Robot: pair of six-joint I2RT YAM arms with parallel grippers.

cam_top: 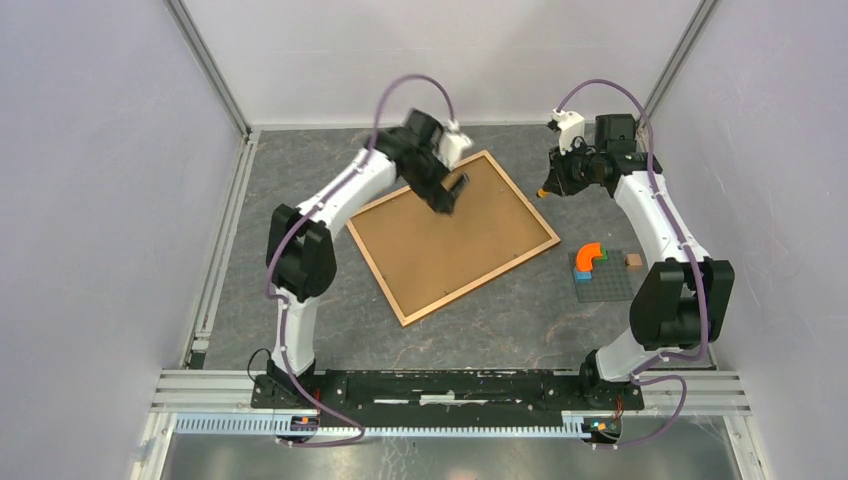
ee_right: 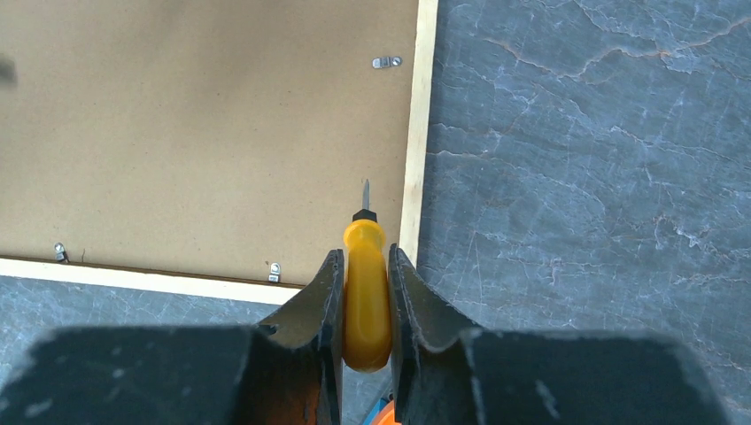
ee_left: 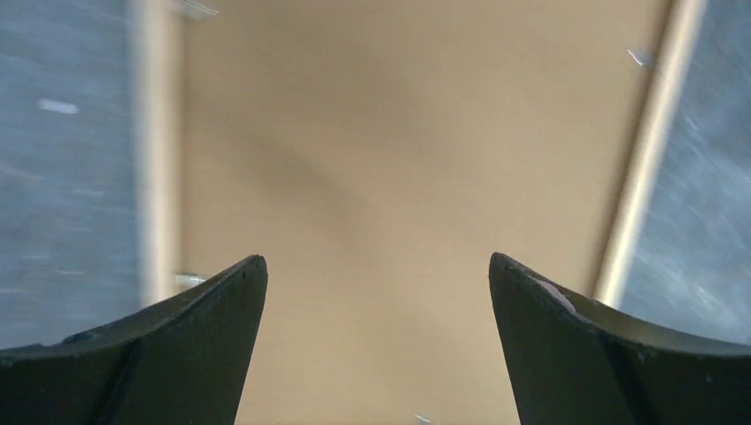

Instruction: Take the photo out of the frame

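Observation:
My left gripper shifts to the left in the top view next and lowers onto the frame's pale far moulding [cam_top: 396, 195] [ee_left: 160, 212], since flat panel lies between its fingers.
The frame [cam_top: 455, 238] lies face down on the grey table, its brown fibreboard back up and its narrow wooden moulding [ee_right: 414, 133] around it. The photo is hidden. My left gripper [cam_top: 452, 195] hangs open and empty over the back panel [ee_left: 398, 177] near the frame's far corner. My right gripper [cam_top: 547, 188] is shut on a yellow-handled screwdriver [ee_right: 366, 283], held just off the frame's right far edge; its metal tip [ee_right: 364, 193] points over the back panel close to the moulding. Small metal retaining tabs [ee_right: 385, 62] sit along the edges.
A small grey baseplate [cam_top: 605, 275] with an orange curved block [cam_top: 590, 257], green, blue and brown pieces sits right of the frame. Enclosure walls and aluminium posts stand on the left, back and right. The arm bases sit on the rail at the near edge.

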